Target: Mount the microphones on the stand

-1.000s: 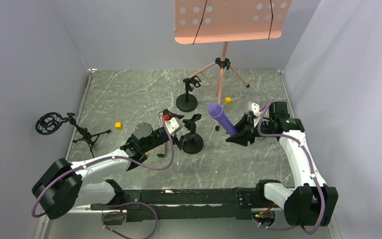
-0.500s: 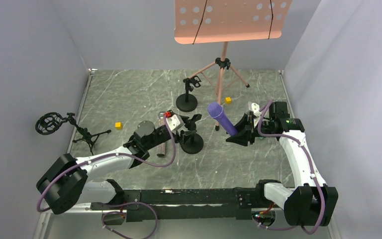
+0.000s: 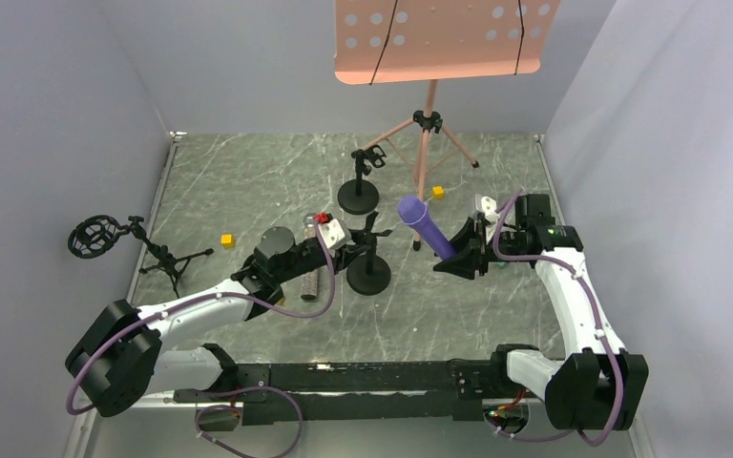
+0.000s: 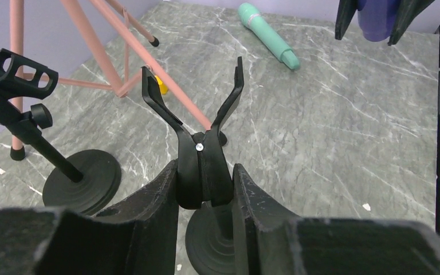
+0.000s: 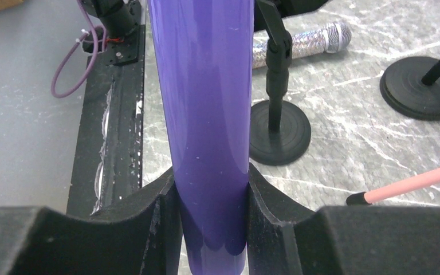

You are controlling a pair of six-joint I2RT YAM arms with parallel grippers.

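My right gripper shifts left in the top view next, bringing the purple microphone [image 3: 427, 228] between the clip's spread pegs, then releases it, since my left gripper holds them open.
The purple microphone [image 3: 427, 228] hangs tilted above the table, head up and to the left, with my right gripper [image 3: 463, 251] shut on its lower body [image 5: 209, 103]. My left gripper [image 4: 205, 172] is shut on the handles of the black spring clip [image 4: 197, 123] atop the near round-base stand [image 3: 368, 277]; the clip's prongs stand spread. The glittery microphone [image 3: 310, 279] lies flat beside the left arm and also shows behind the stand in the right wrist view [image 5: 303, 41]. The mint-green microphone [image 4: 266, 35] lies on the table beyond the clip.
A second round-base stand [image 3: 358, 196] with a clip stands farther back. A pink music stand [image 3: 427, 124] spreads its tripod legs at the rear. A small tripod with a shock mount [image 3: 95, 237] sits at the left. Yellow cubes [image 3: 228, 240] [image 3: 437, 192] lie on the marble table [image 3: 248, 181].
My left gripper's fingers have come together on the clip. The right arm and purple microphone have stayed put.
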